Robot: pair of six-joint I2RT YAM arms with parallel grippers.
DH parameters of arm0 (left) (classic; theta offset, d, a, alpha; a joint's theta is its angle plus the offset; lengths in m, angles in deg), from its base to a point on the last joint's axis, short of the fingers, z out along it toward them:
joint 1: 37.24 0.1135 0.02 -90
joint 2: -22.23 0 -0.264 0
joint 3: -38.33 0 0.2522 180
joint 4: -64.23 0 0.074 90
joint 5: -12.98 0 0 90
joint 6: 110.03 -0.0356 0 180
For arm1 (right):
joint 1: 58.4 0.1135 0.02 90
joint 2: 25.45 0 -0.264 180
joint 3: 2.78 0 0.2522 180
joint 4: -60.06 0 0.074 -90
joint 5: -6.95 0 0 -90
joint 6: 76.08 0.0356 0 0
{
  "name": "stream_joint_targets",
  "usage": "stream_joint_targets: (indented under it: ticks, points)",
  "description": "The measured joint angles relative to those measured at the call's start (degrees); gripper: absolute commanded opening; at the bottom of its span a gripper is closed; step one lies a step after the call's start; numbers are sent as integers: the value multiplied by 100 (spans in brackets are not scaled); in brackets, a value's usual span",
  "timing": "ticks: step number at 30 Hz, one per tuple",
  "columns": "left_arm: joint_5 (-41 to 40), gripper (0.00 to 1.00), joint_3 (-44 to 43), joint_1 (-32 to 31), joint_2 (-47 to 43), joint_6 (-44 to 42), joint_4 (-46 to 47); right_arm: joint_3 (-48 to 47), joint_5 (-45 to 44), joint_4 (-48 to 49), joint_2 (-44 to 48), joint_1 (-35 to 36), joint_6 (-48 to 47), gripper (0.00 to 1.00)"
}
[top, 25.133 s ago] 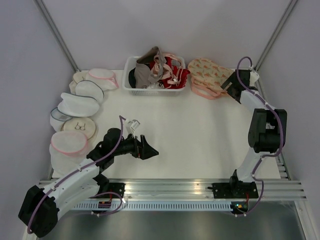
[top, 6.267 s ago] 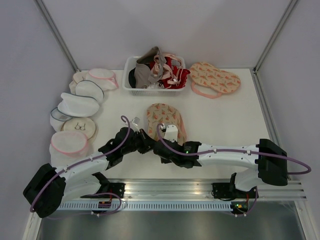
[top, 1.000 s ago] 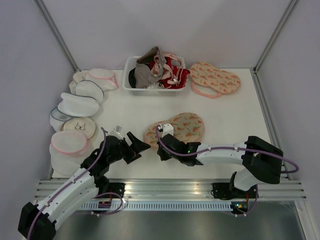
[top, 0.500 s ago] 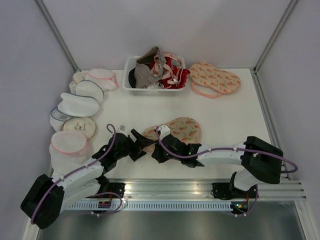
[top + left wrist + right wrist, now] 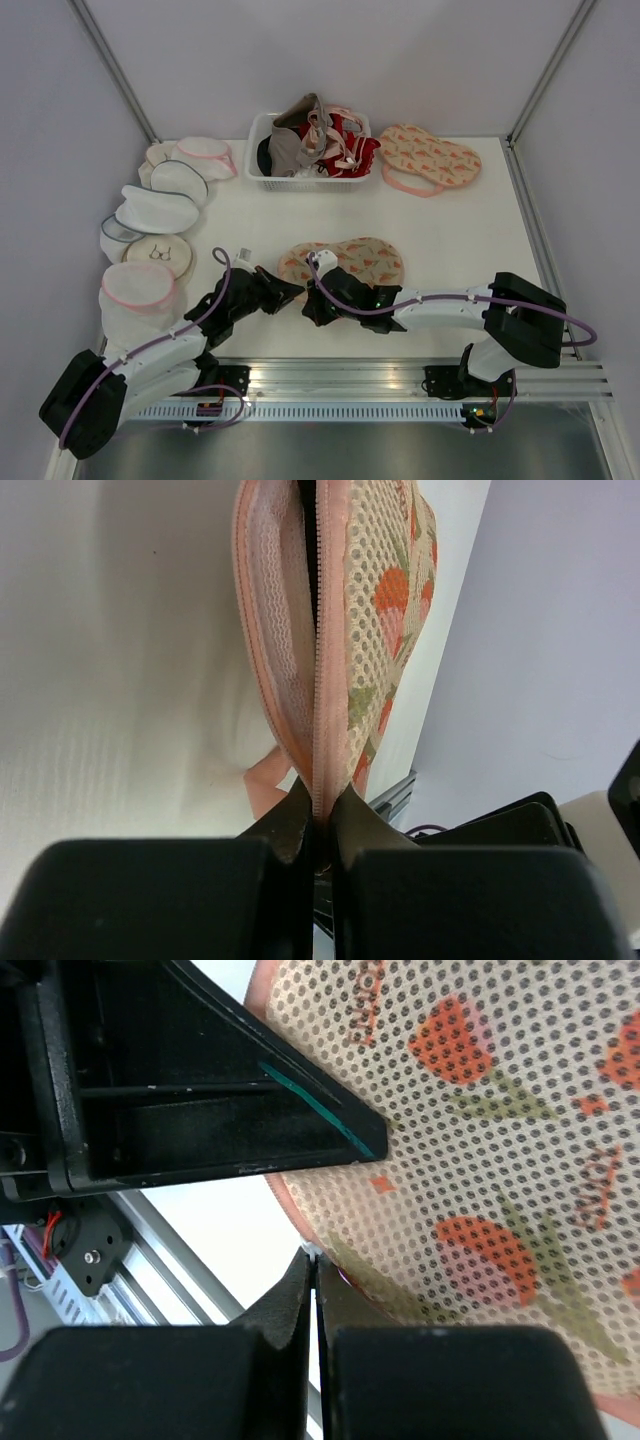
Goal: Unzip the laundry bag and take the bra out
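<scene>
The left gripper will next move outward toward the white basket and let go of the bag's end [image 5: 301,290] [image 5: 322,808] there, since the right gripper holds the zipper pull close by.
The laundry bag [image 5: 345,262], peach mesh with watermelon print, lies on the table in front of both arms. My left gripper [image 5: 292,289] is shut on the bag's left end. In the left wrist view its tips [image 5: 320,815] pinch the pink zipper seam of the bag [image 5: 375,630], and a narrow dark gap runs along the zip above. My right gripper [image 5: 308,306] is shut just right of it. Its tips [image 5: 314,1260] pinch a small white zipper pull [image 5: 312,1250] at the bag's [image 5: 500,1160] rim. The bra is in the basket.
A second watermelon pouch [image 5: 430,158] lies at the back right. A white basket [image 5: 262,178] of garments stands at the back centre. White mesh pouches [image 5: 155,210] line the left side. The table's metal front rail [image 5: 340,378] runs just in front of both grippers.
My left gripper has moved right to the bag's left end and shut on its zipper seam. The bag has moved from the back right to the front centre. The right gripper has shut.
</scene>
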Motion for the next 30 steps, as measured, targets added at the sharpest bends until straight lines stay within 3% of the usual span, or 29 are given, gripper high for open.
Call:
stream_joint_targets:
  ticks: [5, 10, 17, 24, 30]
  points:
    - [4, 2, 0, 68, -52, -197, -83, -442, -319, -1034, 0, 17, -57, 0]
    - [87, 2, -177, 345, 4, -765, -343, -782, -1259, -2645, -57, 26, 225, 0]
    - [813, 2, -918, 935, 413, -1880, -894, -649, -2197, -3753, -57, -474, 684, 0]
    - [1469, 2, -2253, 1698, 1893, -3069, -1176, -608, -2964, -4531, 356, -590, 925, 0]
    - [2164, 2, -3530, 1884, 3681, -3595, -1178, -459, -2957, -4579, 739, -590, 874, 0]
